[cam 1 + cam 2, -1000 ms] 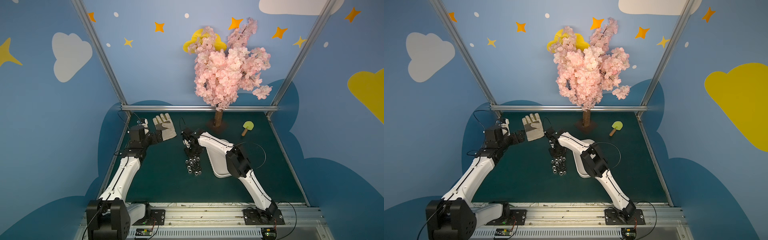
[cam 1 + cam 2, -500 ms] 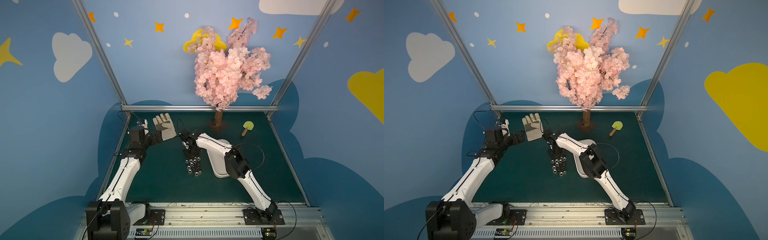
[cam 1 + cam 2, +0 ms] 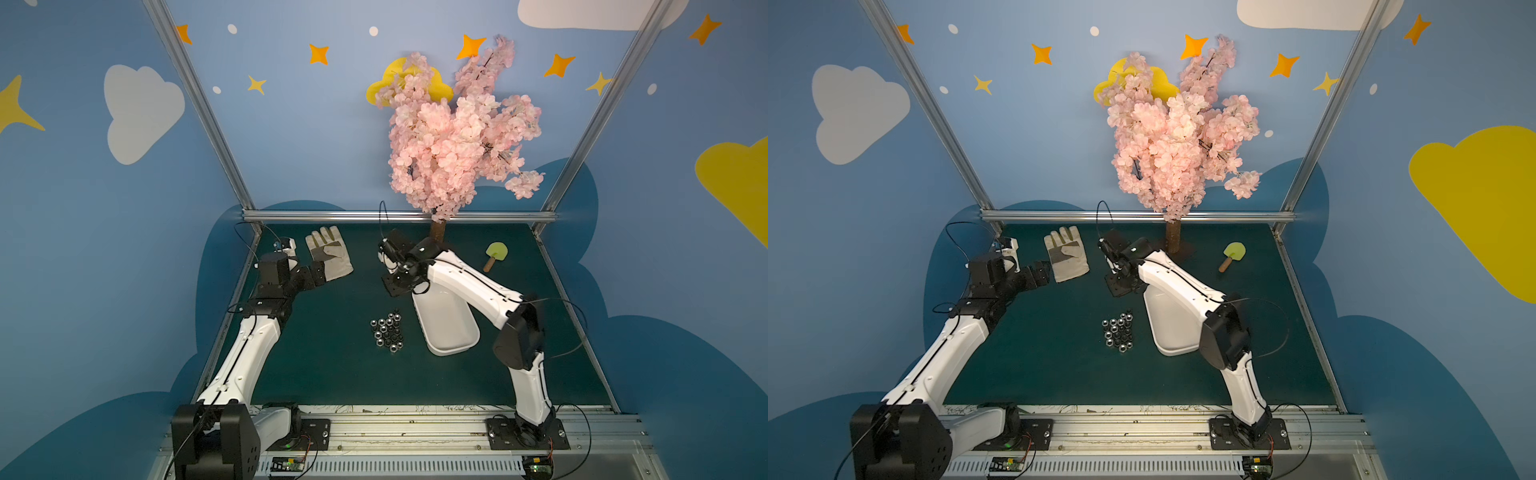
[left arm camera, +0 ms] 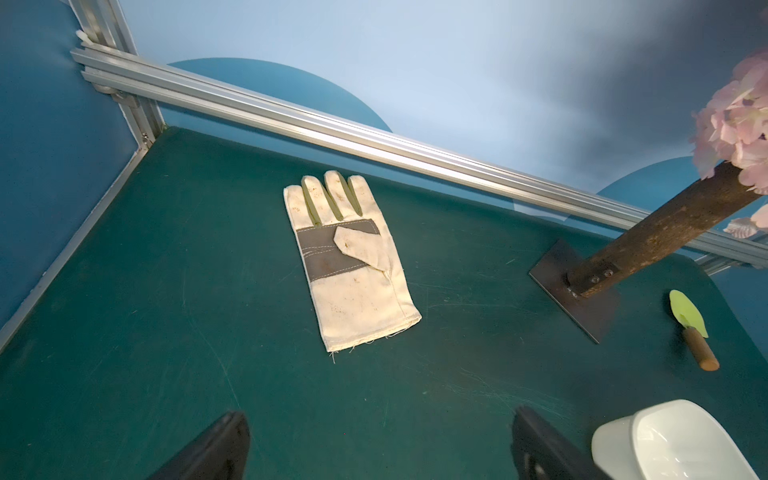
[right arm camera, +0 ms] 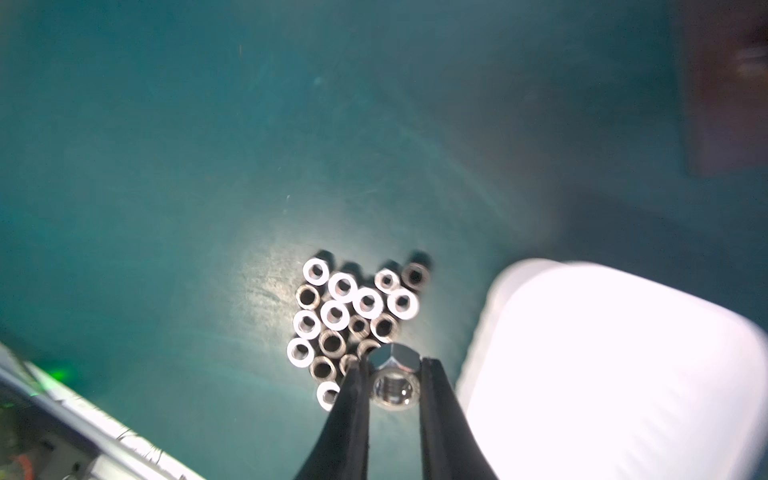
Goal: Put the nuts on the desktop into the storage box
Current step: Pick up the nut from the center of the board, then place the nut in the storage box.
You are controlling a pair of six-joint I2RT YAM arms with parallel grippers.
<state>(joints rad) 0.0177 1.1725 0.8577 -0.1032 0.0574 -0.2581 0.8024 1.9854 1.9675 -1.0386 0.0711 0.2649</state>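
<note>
The nut in my right gripper goes across the box's rim over the box's far end (image 3: pixel 426 304) (image 5: pixel 537 316) next, then down for release, since it still hangs outside the box.
Several small silver nuts (image 3: pixel 388 330) (image 3: pixel 1119 332) lie clustered on the dark green desktop (image 3: pixel 332 365), left of the white storage box (image 3: pixel 446 328) (image 3: pixel 1173 328). My right gripper (image 3: pixel 394 286) (image 3: pixel 1117 286) hangs above the desktop behind the pile, near the box's far end. In the right wrist view the right gripper (image 5: pixel 392 363) is shut on one nut (image 5: pixel 394 380), with the pile (image 5: pixel 353 316) below and the box (image 5: pixel 602 365) beside it. My left gripper (image 3: pixel 316 272) (image 4: pixel 380 415) stands open and empty, apart from the nuts, by the glove.
A beige work glove (image 3: pixel 328 257) (image 4: pixel 349 266) lies at the back left. A pink blossom tree (image 3: pixel 453 137) stands on a dark base plate (image 4: pixel 577 291) at the back middle. A small green trowel (image 3: pixel 494 255) lies at the back right. Aluminium rails (image 3: pixel 399 216) frame the desktop.
The right gripper's jaws have closed on a nut, and the gripper has shifted slightly to the right. The left arm has not moved.
</note>
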